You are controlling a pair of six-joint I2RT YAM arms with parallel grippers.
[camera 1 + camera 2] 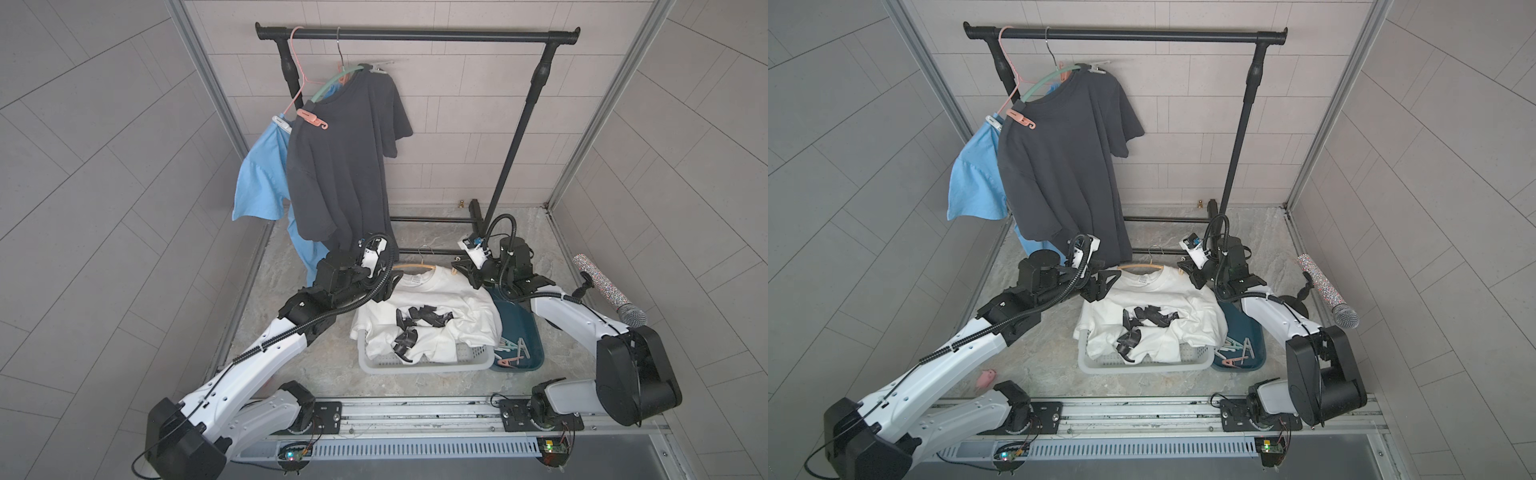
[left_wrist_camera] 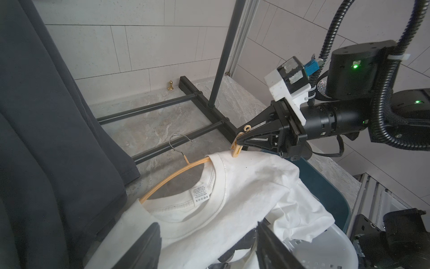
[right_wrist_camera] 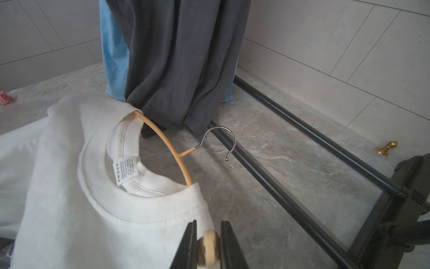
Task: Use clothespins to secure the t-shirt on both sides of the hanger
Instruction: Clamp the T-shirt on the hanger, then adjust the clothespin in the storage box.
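Note:
My right gripper is at the t-shirt's shoulder edge point(image 1: 453, 273) point(image 3: 208, 225) beside the collar and should press the pale yellow clothespin lower next; it's too early to open its fingers, since the clothespin's lower end only just meets that edge.
A white t-shirt point(image 1: 449, 307) point(image 2: 244, 186) lies on a tan hanger point(image 2: 172, 177) point(image 3: 167, 144) over a white basket point(image 1: 415, 365). My right gripper point(image 1: 458, 267) point(image 2: 239, 141) point(image 3: 208, 235) is shut on a pale yellow clothespin point(image 2: 238, 146) point(image 3: 208, 250). The peg's lower end meets the shirt's shoulder edge beside the collar. Over the shirt's other shoulder, my left gripper point(image 1: 384, 286) point(image 2: 207, 224) is open and holds nothing. More clothespins point(image 1: 513, 349) point(image 1: 1235, 351) lie in a teal tray point(image 1: 523, 328) right of the basket.
A black clothes rack point(image 1: 415, 35) stands behind, with a dark t-shirt point(image 1: 345, 158) and a blue shirt point(image 1: 259, 178) hanging on it. Its floor bars point(image 3: 290, 130) run just past the hanger's hook. A microphone point(image 1: 611, 291) stands at the right, a pink toy point(image 1: 986, 378) on the floor at the left.

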